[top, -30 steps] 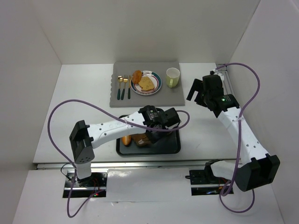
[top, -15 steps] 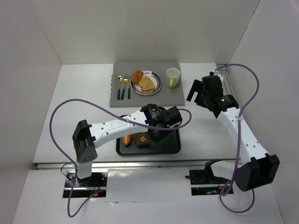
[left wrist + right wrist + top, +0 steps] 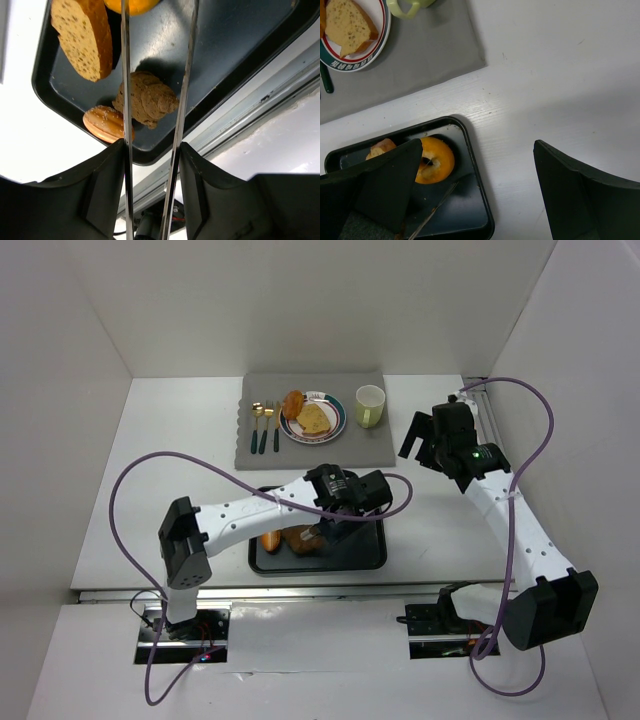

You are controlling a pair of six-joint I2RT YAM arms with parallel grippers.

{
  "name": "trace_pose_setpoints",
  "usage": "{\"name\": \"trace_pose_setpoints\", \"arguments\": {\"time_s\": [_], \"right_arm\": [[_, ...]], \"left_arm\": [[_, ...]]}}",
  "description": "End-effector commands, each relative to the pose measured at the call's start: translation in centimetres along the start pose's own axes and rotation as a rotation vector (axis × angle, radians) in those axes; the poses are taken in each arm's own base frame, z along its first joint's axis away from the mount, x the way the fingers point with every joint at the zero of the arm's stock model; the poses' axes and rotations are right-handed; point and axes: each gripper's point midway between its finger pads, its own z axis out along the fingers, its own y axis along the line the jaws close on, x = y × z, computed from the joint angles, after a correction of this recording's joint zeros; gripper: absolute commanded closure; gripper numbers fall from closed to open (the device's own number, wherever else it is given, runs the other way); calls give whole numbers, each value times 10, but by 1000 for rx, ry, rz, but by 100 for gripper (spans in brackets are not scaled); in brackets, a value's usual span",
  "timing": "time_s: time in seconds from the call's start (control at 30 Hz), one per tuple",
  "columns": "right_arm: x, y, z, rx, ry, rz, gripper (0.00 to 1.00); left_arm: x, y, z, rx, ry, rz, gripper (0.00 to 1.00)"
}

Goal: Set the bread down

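The robot will next use the tongs in its left gripper to lift the orange ring bread outward over the bread slice on the plate (image 3: 314,419) and release it, as other breads lie there.
My left gripper (image 3: 152,150) is part open around a pair of metal tongs (image 3: 125,75), whose two blades stand apart. Seen from the left wrist, they run either side of a brown knobbly bread (image 3: 147,100) in the black tray (image 3: 55,90); the tips are out of view. A seeded slice (image 3: 82,37), a sesame bun (image 3: 105,122) and an orange ring bread (image 3: 437,160) also lie in the tray. From above, the left gripper (image 3: 350,498) hovers over the tray (image 3: 370,558). My right gripper (image 3: 420,435) hangs open and empty right of the tray.
A grey mat (image 3: 370,445) at the back holds a plate (image 3: 335,425) with a bread slice (image 3: 315,419) and a roll (image 3: 292,403), gold cutlery (image 3: 265,425) and a pale green cup (image 3: 370,406). White walls stand on three sides.
My left arm has slid a little to the right over the tray with the tongs. The right arm has not moved.
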Motion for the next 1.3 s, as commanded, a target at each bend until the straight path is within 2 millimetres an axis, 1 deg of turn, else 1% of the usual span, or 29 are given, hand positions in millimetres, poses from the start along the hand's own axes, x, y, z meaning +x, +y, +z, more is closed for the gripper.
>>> {"name": "trace_pose_setpoints", "arguments": {"time_s": [0.0,0.1,0.13,0.27,0.3,0.33,0.37,0.43,0.47,0.53,0.57,0.6,0.67,0.7,0.73,0.77,0.8,0.83,0.87,0.9,0.93,1.0,1.07,1.1,1.13,1.17,1.27], "right_arm": [[-9,3,-2,-22,-37,3,1],[-9,3,-2,-22,-37,3,1],[-9,3,-2,-22,-37,3,1],[-9,3,-2,-22,-37,3,1],[-6,2,-1,-17,-29,1,1],[-6,2,-1,-17,-29,1,1],[-6,2,-1,-17,-29,1,1],[-6,2,-1,-17,-29,1,1],[-6,2,-1,-17,-29,1,1],[-6,2,-1,-17,-29,1,1],[-6,2,-1,-17,-29,1,1],[-8,3,0,-22,-37,3,1],[-7,4,-1,-30,-32,3,1],[-7,4,-1,-30,-32,3,1],[-7,4,-1,-30,-32,3,1],[-7,4,-1,-30,-32,3,1],[-7,4,-1,-30,-32,3,1],[-7,4,-1,-30,-32,3,1],[-7,4,-1,-30,-32,3,1],[-7,4,-1,-30,-32,3,1],[-7,4,-1,-30,-32,3,1],[-5,6,2,-33,-20,1,1],[-7,7,2,-38,-28,2,1],[-10,8,0,-42,-36,4,1],[-10,8,0,-42,-36,4,1],[-9,10,0,-50,-31,4,1],[-11,10,0,-55,-39,-3,1]], "left_arm": [[-14,8,-10,-51,-48,25,42],[-14,11,-10,-64,-50,34,40],[-14,10,-7,-65,-42,37,40],[-6,7,-1,-58,-11,47,40],[-2,6,2,-51,2,51,40],[-4,5,2,-50,-6,48,43],[-1,4,7,-53,11,54,46],[-1,4,7,-53,11,54,50],[-1,4,7,-53,11,54,56],[-8,3,2,-39,-12,46,61],[-8,3,0,-40,-11,46,63],[-11,4,-6,-36,-29,31,68],[-17,4,-17,-17,-57,21,72],[-17,4,-20,-17,-59,10,77],[-23,4,-30,0,-92,-1,81],[-23,5,-33,0,-90,-11,84],[-22,7,-40,3,-101,-15,89],[-25,9,-49,9,-127,-49,100],[-25,10,-53,12,-138,-62,100],[-24,5,-58,49,-144,-63,100],[-20,4,-62,64,-148,-64,100],[-16,8,-62,60,-138,-82,100],[-16,10,-71,67,-160,-112,100],[-19,18,-72,61,-167,-136,100],[-19,24,-78,61,-179,-163,100],[-24,29,-83,62,-201,-196,100],[-36,64,-95,23,-266,-323,100]]}}
